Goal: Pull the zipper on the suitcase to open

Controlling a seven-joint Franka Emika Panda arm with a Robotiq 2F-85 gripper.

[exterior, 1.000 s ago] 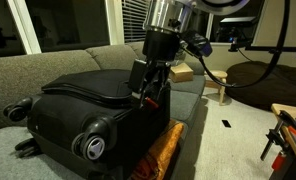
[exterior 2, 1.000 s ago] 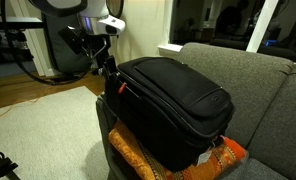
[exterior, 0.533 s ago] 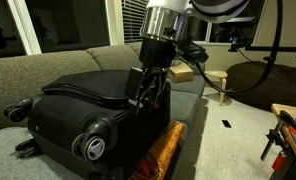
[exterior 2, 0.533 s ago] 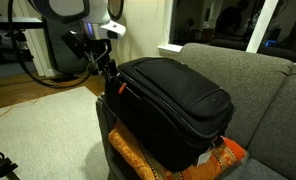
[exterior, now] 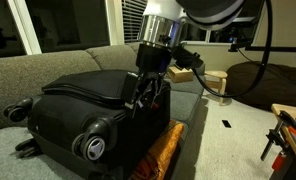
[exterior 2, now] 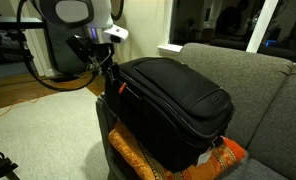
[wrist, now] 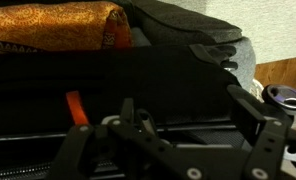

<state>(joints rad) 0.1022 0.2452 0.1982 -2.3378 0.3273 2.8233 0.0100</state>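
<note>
The dark zipper track beside the reddish tag (wrist: 76,108) is still off to the side of my gripper's open fingers, so next my gripper needs to move over to the tag before it closes.
The black soft-sided suitcase (exterior: 78,110) lies on a sofa with its grey-hubbed wheels (exterior: 91,146) facing the camera; it also shows in the second exterior view (exterior 2: 173,105). My gripper (exterior: 146,92) hangs over the suitcase's end edge, also seen from the opposite side (exterior 2: 110,78). In the wrist view the gripper (wrist: 188,118) is open, its fingers over the black fabric, not yet around the dark zipper track (wrist: 193,128). A reddish tag (wrist: 76,108) sits to the left of the fingers, outside them; it also shows in an exterior view (exterior 2: 123,88). The zipper pull itself is too dark to make out.
The grey sofa (exterior: 58,62) carries the suitcase, with its back behind (exterior 2: 258,75). An orange patterned cloth (exterior 2: 138,160) lies under the suitcase. A wooden stool (exterior: 216,82) and a dark beanbag (exterior: 273,75) stand on the carpet. A wooden-topped table (exterior: 278,140) stands at the right.
My gripper has shifted slightly along the suitcase's end edge, toward the left in one exterior view. The suitcase has not moved.
</note>
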